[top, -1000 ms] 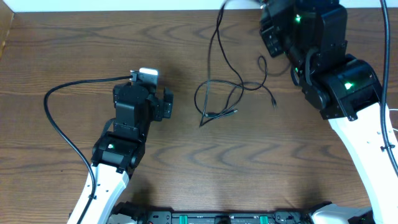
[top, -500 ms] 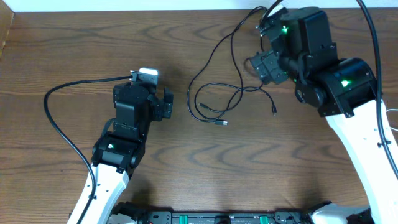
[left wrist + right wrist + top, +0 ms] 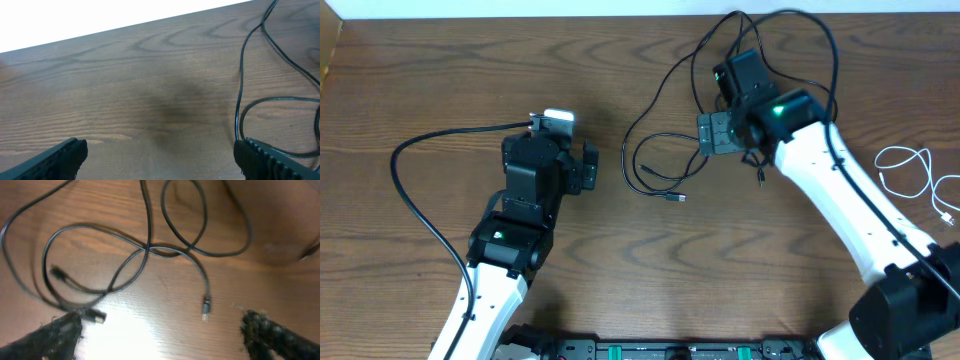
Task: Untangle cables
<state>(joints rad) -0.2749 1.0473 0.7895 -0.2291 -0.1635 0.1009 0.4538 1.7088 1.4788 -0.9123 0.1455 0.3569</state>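
The robot's right gripper will next go down toward the table and slightly left in the overhead view, onto the black cable's small arch beside the crossing, where the black cable's piece is on top.
The black cable [image 3: 642, 178] lies in loose crossing loops on the wooden table [image 3: 440, 70], one plug [image 3: 675, 198] pointing right. My right gripper [image 3: 732, 138] hovers over its right-hand loops, open and holding nothing. In the right wrist view the black cable [image 3: 145, 250] crosses itself ahead of the right gripper [image 3: 162, 337], with one plug [image 3: 205, 307] between the spread fingers and two more plugs on the left finger's side. The white cable [image 3: 912, 165] lies at the far right. My left gripper [image 3: 552, 150] rests open left of the black cable [image 3: 241, 100]; the left gripper [image 3: 160, 160] is empty.
A thick black arm cable [image 3: 415, 170] curves over the table to the left of the left arm. Another arm cable [image 3: 810, 30] arcs above the right arm near the table's far edge [image 3: 520, 18].
The right arm came down and leftwards over the cable and its jaws opened. The black cable, earlier pulled up towards the far edge, dropped into loose loops. The white cable came into view.
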